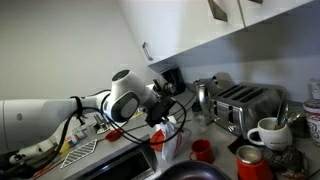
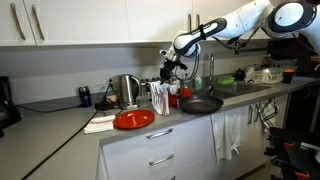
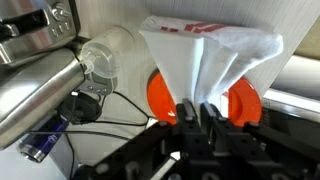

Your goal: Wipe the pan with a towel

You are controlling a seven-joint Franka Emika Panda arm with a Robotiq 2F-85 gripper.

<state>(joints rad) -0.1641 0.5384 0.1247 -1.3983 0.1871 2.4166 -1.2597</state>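
Note:
The white towel in my gripper will go down next, toward the black pan (image 2: 200, 104), beside the red cup.
My gripper (image 2: 166, 72) is shut on a white towel with red stripes (image 2: 160, 98) and holds it hanging above the counter, left of the black pan (image 2: 200, 104). The towel hangs clear of the pan. In an exterior view the gripper (image 1: 160, 113) holds the towel (image 1: 168, 140) above the dark pan rim (image 1: 195, 173) at the bottom edge. In the wrist view the closed fingers (image 3: 197, 112) pinch the towel (image 3: 205, 60), with an orange-red object (image 3: 246, 102) behind it.
A red plate (image 2: 133, 119) and a white cloth (image 2: 100, 124) lie on the counter. A kettle (image 2: 127, 90), a toaster (image 1: 245, 105), a white mug (image 1: 268, 132) and a red cup (image 1: 202, 150) stand near the wall. A faucet (image 2: 211, 70) and sink are beyond the pan.

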